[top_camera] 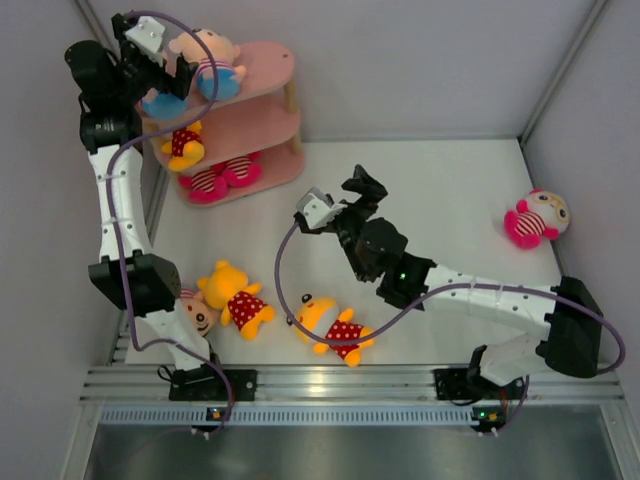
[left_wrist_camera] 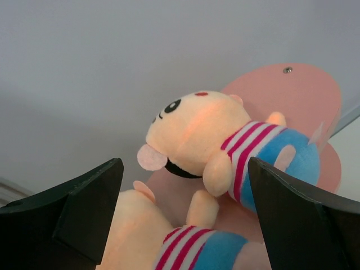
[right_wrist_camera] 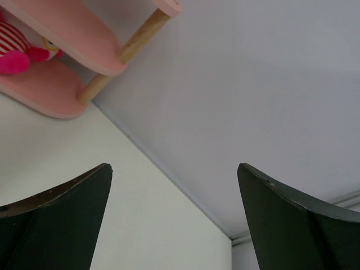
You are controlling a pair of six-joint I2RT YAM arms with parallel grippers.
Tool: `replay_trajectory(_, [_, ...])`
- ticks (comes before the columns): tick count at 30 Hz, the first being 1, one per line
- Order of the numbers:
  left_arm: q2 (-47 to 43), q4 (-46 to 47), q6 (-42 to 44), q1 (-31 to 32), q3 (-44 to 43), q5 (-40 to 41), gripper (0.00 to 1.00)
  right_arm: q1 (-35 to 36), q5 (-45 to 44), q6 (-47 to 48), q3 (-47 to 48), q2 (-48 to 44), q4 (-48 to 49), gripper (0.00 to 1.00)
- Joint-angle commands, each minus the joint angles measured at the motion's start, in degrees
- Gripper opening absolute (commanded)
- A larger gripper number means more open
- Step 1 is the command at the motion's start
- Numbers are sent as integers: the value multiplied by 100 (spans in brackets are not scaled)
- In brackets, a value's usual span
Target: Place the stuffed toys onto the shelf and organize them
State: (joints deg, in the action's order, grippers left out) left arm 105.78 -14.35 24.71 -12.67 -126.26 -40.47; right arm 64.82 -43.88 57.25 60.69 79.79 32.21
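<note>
The peach-faced doll [top_camera: 197, 311] beside the yellow bear is still on the table, so the robot's left gripper will next back away from the shelf's top board and lower to the peach-faced doll.
The pink shelf [top_camera: 265, 70] stands at the back left. A boy doll [top_camera: 207, 58] in a striped shirt and blue shorts lies on its top board. A second boy doll [left_wrist_camera: 169, 242] lies just below it in the left wrist view. My left gripper [top_camera: 185, 78] is open at the top board, its fingers wide on either side of these dolls [left_wrist_camera: 214, 140] and gripping neither. A yellow bear [top_camera: 185, 145] sits on the middle tier and two pink dolls [top_camera: 220, 178] on the bottom tier. My right gripper [top_camera: 366, 186] hangs open and empty over the middle of the table [right_wrist_camera: 174, 167].
On the table lie two yellow bears [top_camera: 237, 298] [top_camera: 333, 325], a peach-faced doll [top_camera: 196, 314] partly under the left arm, and a pink doll [top_camera: 535, 218] at the far right. Grey walls close in the back and sides. The shelf's post [right_wrist_camera: 126, 50] shows in the right wrist view.
</note>
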Motion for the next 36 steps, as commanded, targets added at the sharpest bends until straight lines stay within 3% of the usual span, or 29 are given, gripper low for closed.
replay_trajectory(1, [-715, 846, -808, -34, -13, 328, 98, 154, 639, -1398, 514, -481, -1450, 94])
replay_trajectory(3, [-926, 872, -1160, -34, 205, 583, 98, 207, 1142, -2207, 436, -718, -2057, 97])
replay_trajectory(7, [-2057, 890, -1416, -34, 1241, 1171, 98, 329, 2695, -3026, -231, -1105, -1930, 98])
replay_trajectory(9, [-2559, 873, -1565, -34, 2006, 2063, 98, 409, 3294, -3290, -495, -1080, -1780, 97])
replay_trajectory(12, [-3710, 470, -1347, -34, 2965, 2569, 96, 611, 3482, -3738, -523, -843, -1727, 97])
replay_trajectory(15, [-4468, -1310, -776, -43, 3020, 2535, 90, 769, 3369, -3774, -540, -641, -1612, 97])
replay_trajectory(16, [-4539, -2560, -601, -34, 2880, 2883, 89, 848, 3307, -3757, -514, -588, -1638, 97])
replay_trajectory(19, [-4671, -4252, -389, -34, 2860, 3744, 88, 962, 3210, -3835, -374, -412, -1744, 97])
replay_trajectory(22, [-4759, -5198, -178, -34, 3290, 4368, 88, 1103, 3158, -3853, -338, -341, -1832, 97])
replay_trajectory(25, [-4716, -5465, 129, -43, 4641, 4863, 85, 1252, 3061, -3871, -373, -341, -1876, 97])
replay_trajectory(26, [-4646, -5377, 244, -60, 5289, 4916, 84, 1287, 3026, -3880, -365, -359, -1928, 97])
replay_trajectory(29, [-4180, -4993, 543, -577, 6057, 4331, 86, 1428, 2859, -3862, -321, -368, -2095, 97])
replay_trajectory(34, [-3135, -4797, 1306, -2464, 6192, 3029, 81, 1657, 2683, -3827, -373, -359, -2201, 97])
replay_trajectory(36, [-2836, -4805, 1588, -2757, 6227, 2896, 77, 1701, 2674, -3827, -400, -324, -2175, 97])
